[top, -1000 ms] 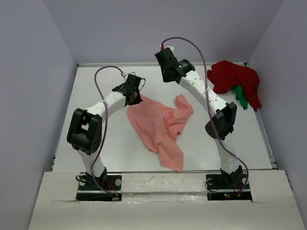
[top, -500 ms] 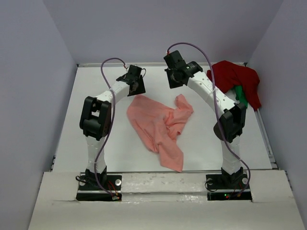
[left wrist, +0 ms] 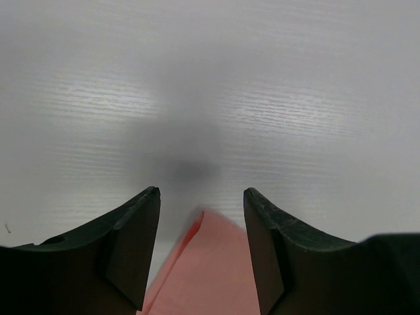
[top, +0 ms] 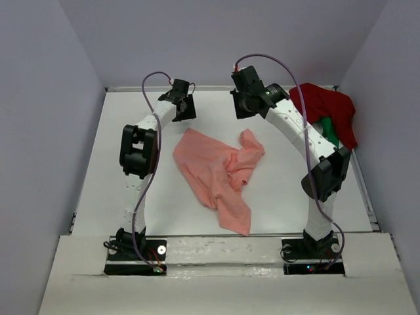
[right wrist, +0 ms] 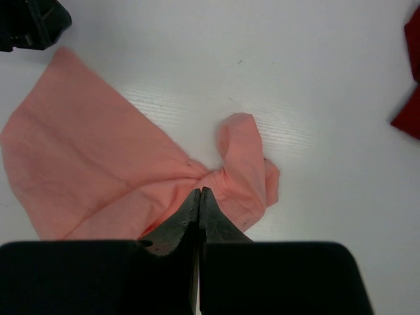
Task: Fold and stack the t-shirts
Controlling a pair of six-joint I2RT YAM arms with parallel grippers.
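Note:
The pink corner's tip (top: 188, 130) (left wrist: 206, 219) still lies below my left gripper's open fingers and closer to my base, so I should lower that gripper and move it slightly back first, then close on it.
A salmon-pink t-shirt (top: 216, 170) lies crumpled on the white table (top: 131, 170), one corner spread flat toward the back left. My left gripper (top: 184, 108) hovers just beyond that corner, open and holding nothing. In the left wrist view the pink corner (left wrist: 213, 262) shows low between the dark fingers (left wrist: 131, 243). My right gripper (top: 248, 105) hangs shut and empty above the table's back centre. Its wrist view looks down on the pink t-shirt (right wrist: 98, 170) with its bunched sleeve (right wrist: 246, 157). A dark red t-shirt (top: 321, 108) lies heaped at the back right over a green one (top: 330, 134).
Grey walls (top: 59, 98) close in the table on the left, back and right. The left gripper (right wrist: 29, 23) shows in the top left corner of the right wrist view. An edge of the dark red t-shirt (right wrist: 410, 111) shows at that view's right side.
My left gripper opened and moved toward the back, just past the pink shirt's back corner. The right gripper moved right and slightly nearer, still shut. The shirt lies still.

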